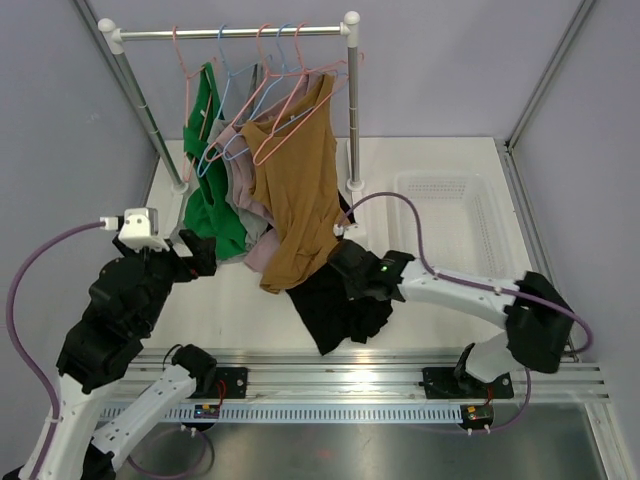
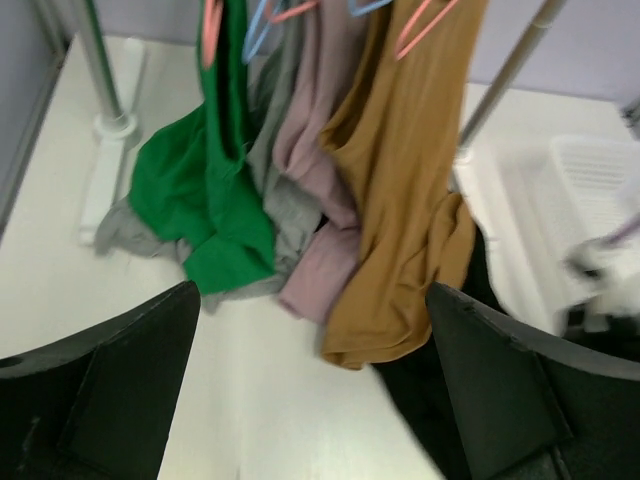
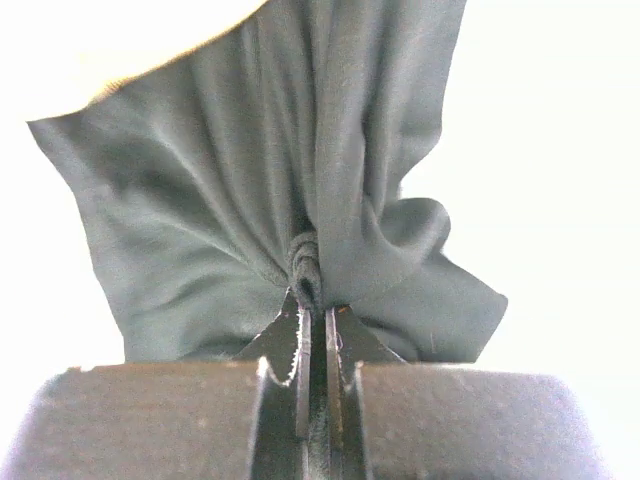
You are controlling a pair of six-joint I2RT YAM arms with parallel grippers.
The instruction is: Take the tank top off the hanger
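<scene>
My right gripper lifts the black tank top next, carries it over the white basket and lowers it inside, as the tank top is off any hanger.
The black tank top (image 1: 340, 305) lies crumpled on the white table below the rack, off any hanger. My right gripper (image 1: 347, 265) is shut on a bunched fold of it; the right wrist view shows the jaws (image 3: 315, 305) pinching the dark fabric (image 3: 250, 170). My left gripper (image 1: 200, 250) is open and empty, by the lower edge of the green top (image 1: 210, 190). Its fingers (image 2: 110, 380) frame the hanging clothes, and a strip of the black top (image 2: 415, 385) shows there. Pink hangers (image 1: 290, 110) hang on the rail.
Green, grey, mauve and mustard tops (image 1: 300, 190) hang from the rail (image 1: 230, 33), their hems resting on the table. The rack's posts stand at the left (image 1: 150, 120) and right (image 1: 353, 110). A white basket (image 1: 480, 195) sits at the right.
</scene>
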